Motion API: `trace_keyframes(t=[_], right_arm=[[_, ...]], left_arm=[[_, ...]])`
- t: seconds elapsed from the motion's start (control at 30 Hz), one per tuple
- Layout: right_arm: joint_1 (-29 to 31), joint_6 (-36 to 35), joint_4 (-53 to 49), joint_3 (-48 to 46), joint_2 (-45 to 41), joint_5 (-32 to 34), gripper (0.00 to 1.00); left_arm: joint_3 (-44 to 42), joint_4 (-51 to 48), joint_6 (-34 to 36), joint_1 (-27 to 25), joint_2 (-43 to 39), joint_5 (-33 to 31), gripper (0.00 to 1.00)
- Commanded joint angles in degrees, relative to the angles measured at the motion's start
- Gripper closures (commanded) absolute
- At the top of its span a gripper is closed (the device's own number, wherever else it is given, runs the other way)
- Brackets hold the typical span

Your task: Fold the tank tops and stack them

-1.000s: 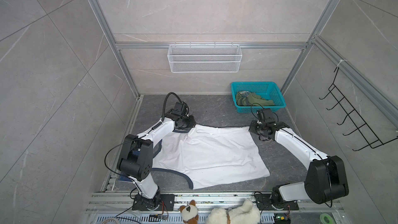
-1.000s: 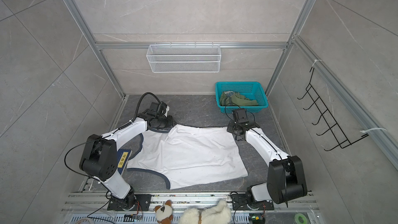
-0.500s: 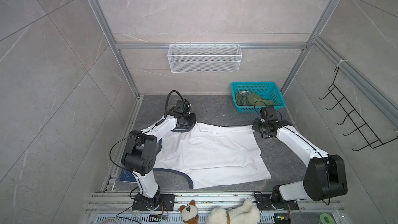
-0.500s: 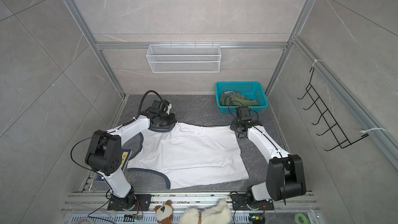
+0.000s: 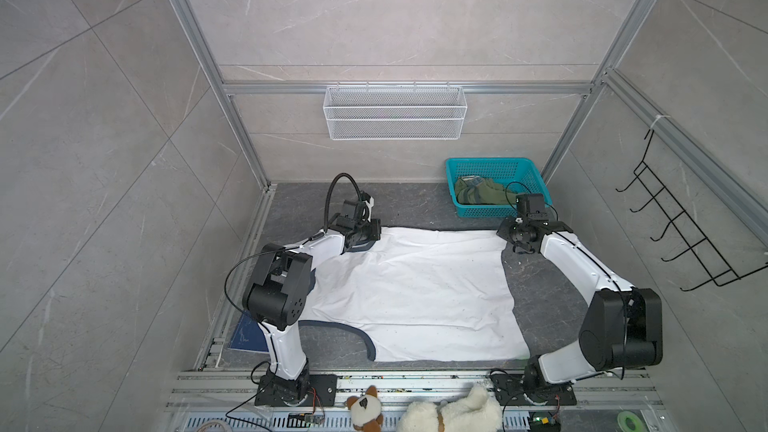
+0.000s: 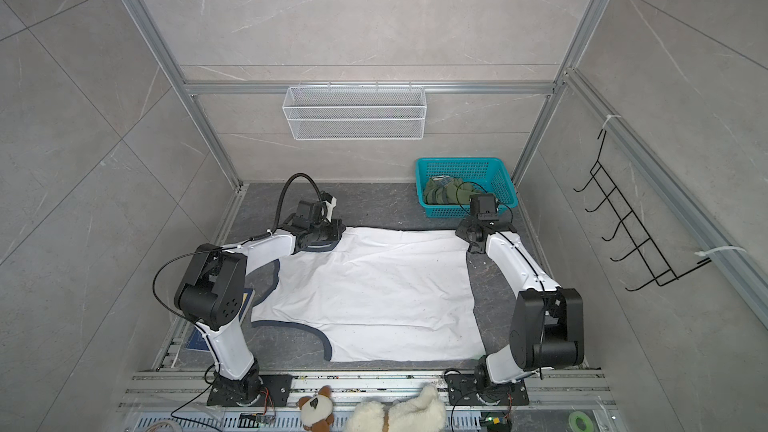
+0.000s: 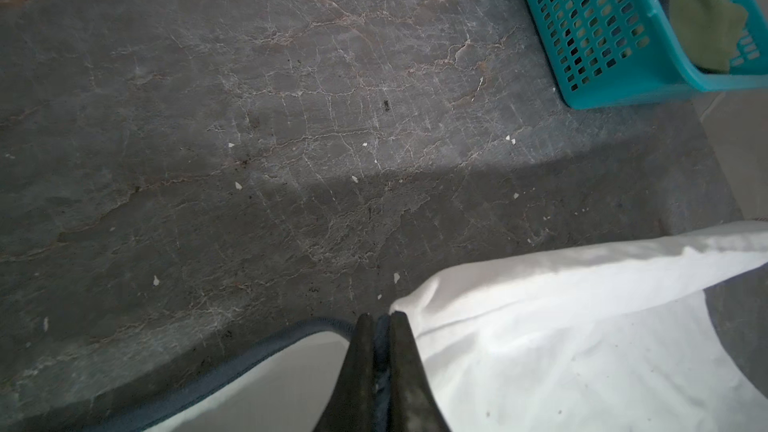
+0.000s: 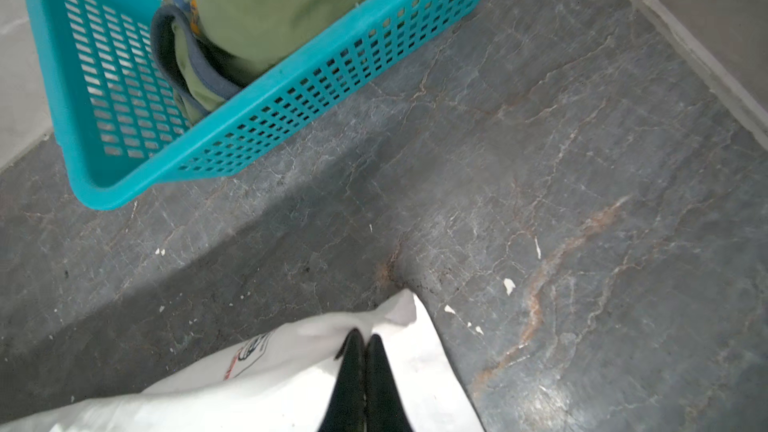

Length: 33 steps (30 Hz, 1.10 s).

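My right gripper should draw the held corner back over the flat white cloth by the straight edge (image 5: pixel 501 284) and let go there, as that cloth is back of it.
The white tank top (image 5: pixel 415 292) (image 6: pixel 374 292) with navy trim is spread out with its far edge held up off the dark table. At its far left corner my left gripper (image 5: pixel 363 238) (image 7: pixel 381 320) is shut on the navy trim. My right gripper (image 5: pixel 515 238) (image 8: pixel 363 338) is shut on the white cloth at the far right corner. A printed label shows beside it in the right wrist view. The olive green tank top (image 5: pixel 482 195) (image 6: pixel 446 193) (image 8: pixel 291 2) lies crumpled in the teal basket (image 5: pixel 490 162) (image 8: pixel 291 118) at the back right.
A white wire basket (image 5: pixel 395 112) hangs on the back wall. A black hook rack (image 5: pixel 685 243) is on the right wall. Plush toys (image 5: pixel 453 413) lie along the front rail. A dark blue flat thing (image 5: pixel 245 336) sits under the left arm.
The left gripper has shut on the trim at the far left corner. Both grippers have shifted a little toward the back, and the tank top's far edge now runs straighter.
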Motion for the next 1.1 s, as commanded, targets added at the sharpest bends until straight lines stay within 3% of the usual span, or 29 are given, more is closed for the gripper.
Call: trace_keyframes(t=[0.0,0.3,0.47,0.7,1.07], right_arm=[[-0.7,0.7,1.3,1.2,0.4,-0.6,1.00],[-2.7,2.5,-0.8,-7.7,-6.6,-3.1,1.00],[-4.3,1.8,-1.0,-13.1,-12.4,-6.7,1.00],[-4.5,2.7,-1.8,-21.0,-17.1,-11.7,1.00],[-4.6,4.6,-2.3,-28.8,-19.6,-11.7,1.00]], left_arm=[[-2.1,8.4,4.4,-0.2,-3.8,-0.7,1.00],[-21.0,24.2,8.9,-2.9,-15.8,-1.0,1.00],[-26.1,24.7,12.1,-5.8,-21.4,-3.2,1.00],[-32.2,24.3,10.4,-7.5,-26.5,-5.2,1.00],[-37.5,21.4,6.1,-9.7,-28.0,-5.8,1.00]])
